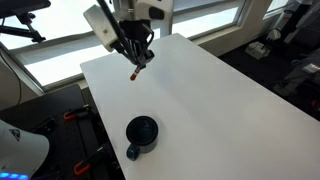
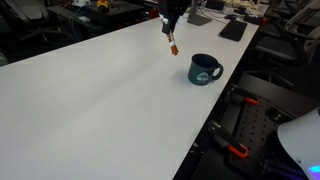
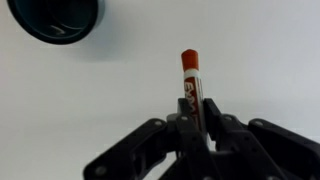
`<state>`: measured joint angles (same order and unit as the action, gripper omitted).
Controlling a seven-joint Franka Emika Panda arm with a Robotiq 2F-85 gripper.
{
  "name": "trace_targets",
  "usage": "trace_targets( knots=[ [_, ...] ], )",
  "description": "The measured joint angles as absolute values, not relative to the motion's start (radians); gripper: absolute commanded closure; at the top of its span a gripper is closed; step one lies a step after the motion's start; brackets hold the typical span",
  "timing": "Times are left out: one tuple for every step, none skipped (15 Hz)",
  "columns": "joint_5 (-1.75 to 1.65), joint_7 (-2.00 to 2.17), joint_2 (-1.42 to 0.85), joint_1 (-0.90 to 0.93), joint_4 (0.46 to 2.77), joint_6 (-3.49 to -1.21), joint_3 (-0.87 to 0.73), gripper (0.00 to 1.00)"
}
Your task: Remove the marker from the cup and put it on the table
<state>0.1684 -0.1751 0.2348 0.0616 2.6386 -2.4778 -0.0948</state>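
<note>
I should next bring my gripper down toward the table [image 1: 137, 100] beside the mug and tilt the marker flatter, because it is hanging tip down.
My gripper [image 1: 139, 58] is shut on the marker [image 1: 135, 70], which hangs tip down above the white table [image 1: 210, 100], away from the cup. In the wrist view the marker [image 3: 190, 82] stands between my fingers [image 3: 192, 118], its reddish-orange tip pointing away. The dark mug [image 1: 140, 134] stands empty near the table's front edge, handle toward the edge. It shows in an exterior view [image 2: 203, 69] as a dark green mug right of the marker [image 2: 171, 42], and at the top left of the wrist view [image 3: 57, 17]. The gripper [image 2: 168, 22] is at the top of that exterior view.
The table [image 2: 90, 100] is bare apart from the mug and some items at the far end. Windows and dark equipment [image 1: 290, 45] lie beyond the far edge. Black frames with red clamps [image 2: 240, 110] stand beside the table edge near the mug. Dark flat items [image 2: 233, 30] lie at the far corner.
</note>
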Motion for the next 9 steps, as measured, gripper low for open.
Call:
trace_targets(
  knots=[
    [0.213, -0.208, 0.194, 0.083, 2.600, -2.440, -0.094, 0.95],
    [0.266, -0.259, 0.146, 0.097, 2.561, -2.406, -0.095, 0.95],
    [0.317, -0.318, 0.093, 0.103, 2.520, -2.373, -0.094, 0.95],
    [0.357, -0.371, 0.041, 0.102, 2.480, -2.336, -0.094, 0.95],
    [0.383, -0.415, -0.013, 0.096, 2.438, -2.290, -0.092, 0.95],
    [0.394, -0.444, -0.064, 0.085, 2.398, -2.246, -0.088, 0.95],
    [0.395, -0.462, -0.113, 0.070, 2.360, -2.206, -0.082, 0.95],
    [0.394, -0.474, -0.161, 0.052, 2.324, -2.170, -0.074, 0.95],
    [0.394, -0.486, -0.208, 0.031, 2.290, -2.137, -0.065, 0.95]
  ],
)
